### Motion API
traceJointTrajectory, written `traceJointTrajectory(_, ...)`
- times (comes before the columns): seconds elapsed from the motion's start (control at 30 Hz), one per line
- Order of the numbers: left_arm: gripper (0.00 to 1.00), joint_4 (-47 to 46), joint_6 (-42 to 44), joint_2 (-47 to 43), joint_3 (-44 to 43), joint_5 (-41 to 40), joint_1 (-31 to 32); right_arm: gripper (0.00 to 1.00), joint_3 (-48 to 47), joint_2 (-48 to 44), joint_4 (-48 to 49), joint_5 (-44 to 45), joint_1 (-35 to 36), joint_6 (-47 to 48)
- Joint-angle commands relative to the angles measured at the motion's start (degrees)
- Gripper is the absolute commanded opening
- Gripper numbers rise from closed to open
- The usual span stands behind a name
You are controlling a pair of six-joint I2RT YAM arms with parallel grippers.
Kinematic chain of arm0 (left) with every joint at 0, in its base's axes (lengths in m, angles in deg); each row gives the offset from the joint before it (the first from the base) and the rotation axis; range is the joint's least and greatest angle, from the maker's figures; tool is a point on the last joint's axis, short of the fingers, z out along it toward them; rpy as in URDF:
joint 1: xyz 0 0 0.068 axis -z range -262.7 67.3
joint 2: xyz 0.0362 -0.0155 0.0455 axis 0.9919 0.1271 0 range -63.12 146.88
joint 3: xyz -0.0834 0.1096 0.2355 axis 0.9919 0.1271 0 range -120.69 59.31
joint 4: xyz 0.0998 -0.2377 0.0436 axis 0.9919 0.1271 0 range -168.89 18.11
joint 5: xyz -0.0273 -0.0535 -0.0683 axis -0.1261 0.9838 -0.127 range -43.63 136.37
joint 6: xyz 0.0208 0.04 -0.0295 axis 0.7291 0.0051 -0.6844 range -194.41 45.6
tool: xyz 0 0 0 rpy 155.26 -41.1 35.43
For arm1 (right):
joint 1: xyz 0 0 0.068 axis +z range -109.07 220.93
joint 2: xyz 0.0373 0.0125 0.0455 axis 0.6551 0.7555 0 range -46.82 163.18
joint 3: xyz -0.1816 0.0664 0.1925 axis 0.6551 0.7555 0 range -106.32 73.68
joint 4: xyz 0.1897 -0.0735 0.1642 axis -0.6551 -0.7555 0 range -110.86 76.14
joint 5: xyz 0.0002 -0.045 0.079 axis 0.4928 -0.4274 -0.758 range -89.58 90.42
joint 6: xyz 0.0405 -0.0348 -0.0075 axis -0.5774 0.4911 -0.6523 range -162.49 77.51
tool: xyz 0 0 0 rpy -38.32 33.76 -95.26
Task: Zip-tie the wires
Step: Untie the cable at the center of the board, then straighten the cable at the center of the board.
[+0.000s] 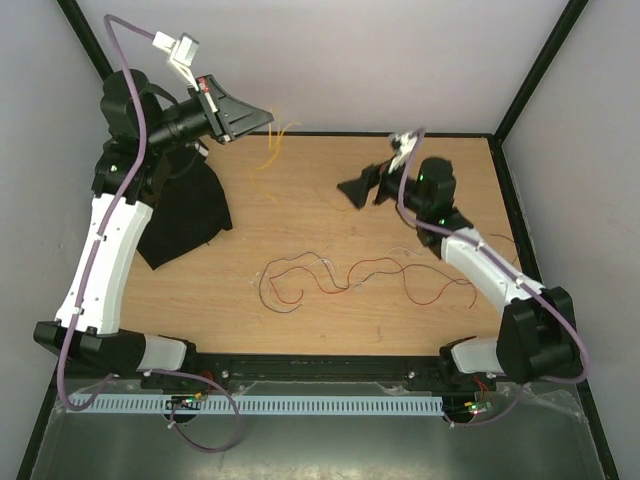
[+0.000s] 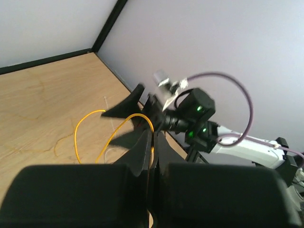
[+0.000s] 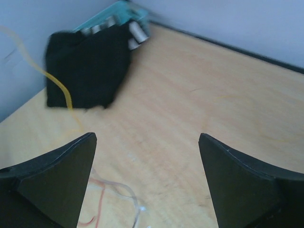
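The hanging part of the yellow cable (image 1: 272,150) (image 3: 64,90) is to the left of my right gripper in the top view, so my right gripper should move toward that part next and close.
The wires (image 1: 345,275) lie in a loose curly tangle of red, dark and whitish strands on the middle of the wooden table; one end of them (image 3: 121,192) shows under my right gripper. My left gripper (image 1: 266,119) is raised at the back left, shut on a thin yellow cable that hangs in loops toward the table. In the left wrist view the yellow cable curls out from between the closed fingers (image 2: 142,142). My right gripper (image 1: 354,182) hovers wide open and holds nothing, right of the yellow cable and behind the wires. Its fingers (image 3: 71,166) frame wood with red and whitish wires on it.
A black cloth (image 1: 185,215) lies on the left of the table, below the left arm. A teal object (image 3: 118,19) sits behind the cloth (image 3: 88,71). Walls close the table at the back and both sides. The arm bases stand along the near edge.
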Motion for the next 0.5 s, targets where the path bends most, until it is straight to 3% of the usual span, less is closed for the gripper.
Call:
traceJointTrajectory(0.0,0.00,-3.9,0.4,-2.0,0.0,-0.9,3.0,0.99,11.5,-3.7,19.0,-5.8,3.9,-0.1)
traceJointTrajectory(0.2,0.00,-5.6,0.5,-1.7,-0.3,-1.1,8.2,0.99,15.4,-3.7,21.3,-2.4,7.3,3.4)
traceJointTrajectory(0.47,0.00,-6.5,0.1,-1.3,-1.6,-0.4,12.5,0.99,13.1,-1.9,21.4,2.2,7.4,9.6)
